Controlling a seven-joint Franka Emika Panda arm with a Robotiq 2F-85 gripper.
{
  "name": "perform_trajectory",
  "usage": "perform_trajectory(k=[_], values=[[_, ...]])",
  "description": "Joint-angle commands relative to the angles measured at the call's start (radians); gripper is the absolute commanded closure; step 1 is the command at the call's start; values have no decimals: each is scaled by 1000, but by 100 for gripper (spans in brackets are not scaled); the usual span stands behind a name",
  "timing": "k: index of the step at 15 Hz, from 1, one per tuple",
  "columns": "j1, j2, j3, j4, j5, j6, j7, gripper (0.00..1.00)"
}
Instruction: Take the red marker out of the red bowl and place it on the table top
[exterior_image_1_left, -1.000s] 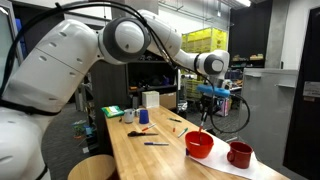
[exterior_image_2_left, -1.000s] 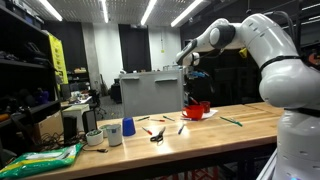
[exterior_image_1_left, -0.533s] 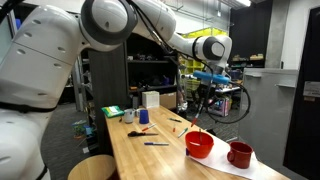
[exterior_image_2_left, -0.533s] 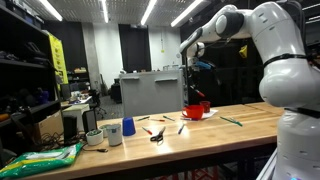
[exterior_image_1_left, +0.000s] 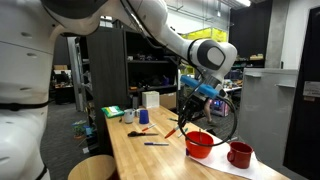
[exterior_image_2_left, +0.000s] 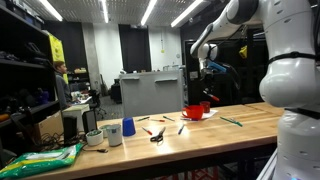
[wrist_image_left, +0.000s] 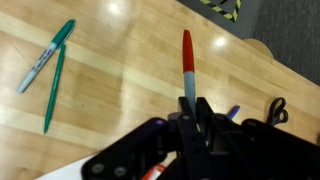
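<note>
The gripper lowers the red marker and draws it back beside the green markers next, since it hangs high above the table top.
My gripper (exterior_image_1_left: 192, 108) is shut on the red marker (exterior_image_1_left: 176, 127), which slants down and away from the red bowl (exterior_image_1_left: 199, 146) and hangs above the table top (exterior_image_1_left: 140, 160). In the wrist view the marker (wrist_image_left: 186, 55) sticks out of the jaws (wrist_image_left: 194, 112) with its red cap forward, over bare wood (wrist_image_left: 110, 95). In an exterior view the gripper (exterior_image_2_left: 207, 78) hangs high above the bowl (exterior_image_2_left: 195, 112). The marker slants down from the jaws there.
A red mug (exterior_image_1_left: 239, 154) stands beside the bowl. Two green markers (wrist_image_left: 45, 58) lie on the wood, and scissors (wrist_image_left: 278, 108) lie off to one side. A blue cup (exterior_image_2_left: 127, 128), a white cup (exterior_image_2_left: 112, 134) and a white box (exterior_image_1_left: 150, 100) stand farther along the table.
The gripper has lifted and tilted. The marker's tip has come up out of the bowl and swung sideways, over the table beside the bowl.
</note>
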Motion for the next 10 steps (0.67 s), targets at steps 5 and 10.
perform_trajectory(k=[5,10], values=[[22,-137,-83,-394,6,163,85,97],[15,-109,-119,-500,6,281,85,97]])
